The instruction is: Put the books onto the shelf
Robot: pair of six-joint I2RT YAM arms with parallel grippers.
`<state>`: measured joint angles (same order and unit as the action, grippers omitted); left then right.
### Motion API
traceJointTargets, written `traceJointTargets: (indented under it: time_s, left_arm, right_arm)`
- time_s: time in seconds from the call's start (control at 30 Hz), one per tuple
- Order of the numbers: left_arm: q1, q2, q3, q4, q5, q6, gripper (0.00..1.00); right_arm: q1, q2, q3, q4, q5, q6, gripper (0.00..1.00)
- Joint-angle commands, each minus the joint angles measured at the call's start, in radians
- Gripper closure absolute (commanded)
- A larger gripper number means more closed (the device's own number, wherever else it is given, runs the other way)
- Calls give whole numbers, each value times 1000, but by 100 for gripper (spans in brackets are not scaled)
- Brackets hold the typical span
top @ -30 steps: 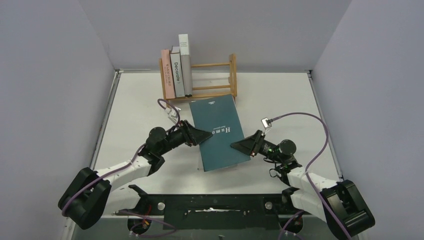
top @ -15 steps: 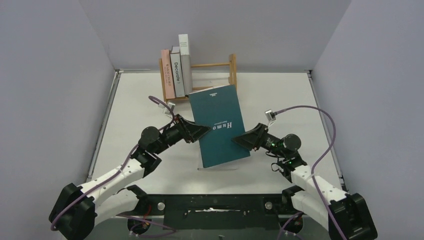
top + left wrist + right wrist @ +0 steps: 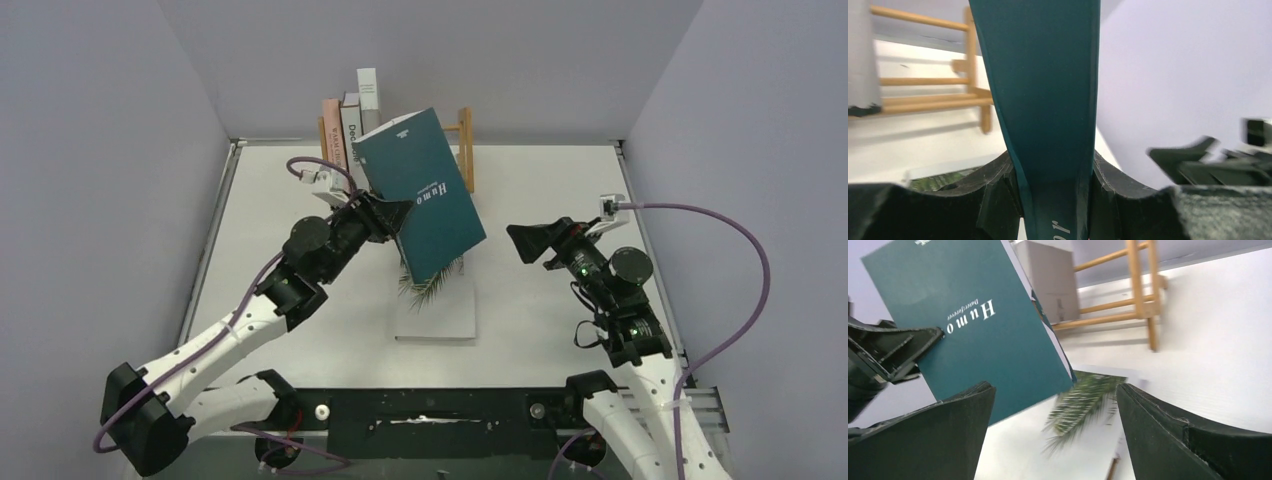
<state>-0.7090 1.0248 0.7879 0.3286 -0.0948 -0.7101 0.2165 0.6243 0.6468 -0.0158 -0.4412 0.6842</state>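
My left gripper needs to turn square to the shelf next and carry the teal book outward to the shelf's rails (image 3: 902,99), empty beside the grey book, to release it.
My left gripper (image 3: 396,214) is shut on the spine edge of the dark teal "Humor" book (image 3: 420,185), which hangs tilted in the air just in front of the shelf (image 3: 465,150). In the left wrist view the teal book (image 3: 1048,100) fills the gap between the fingers. Pink (image 3: 330,115), white (image 3: 349,125) and grey (image 3: 367,90) books stand at the shelf's left end. The white palm-leaf book (image 3: 440,305) lies flat on the table below. My right gripper (image 3: 525,243) stands open and empty to the right of the teal book (image 3: 978,325).
The shelf's right part (image 3: 1143,285) shows bare rails beside the grey book (image 3: 1048,280). Grey walls close the table (image 3: 560,180) on the left, back and right. Purple cables loop off both wrists.
The left gripper lifted the teal book off the palm-leaf book and swung it up toward the shelf. The right gripper opened, let go and drew back to the right.
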Motion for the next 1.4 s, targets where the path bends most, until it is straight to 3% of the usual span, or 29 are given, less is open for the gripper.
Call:
traceJointTargets:
  time_s: [0.0,0.3,0.5,0.7,0.97,1.37]
  left_arm:
    - [-63,118,174,-59,-284,185,87]
    - [-138,424,399,9,-661,480,87]
    - [-138,552,458,156,-774,615,87]
    - [-139,613,507,253,-801,725,87]
    - [-131,668,582,265,-803,801,86]
    - [23,852,737,166,-707,783,86]
  right_arm:
    - [-2,-38,65,-205,214,-155,4]
    - [-2,-46,-24,-220,187,-186,4]
    - [-2,-64,-62,-230,180,-199,3]
    - [-3,-67,-95,-208,155,-192,3]
    - [-2,-57,-114,-183,139,-181,3]
    - [-2,-42,-124,-168,131,-184,3]
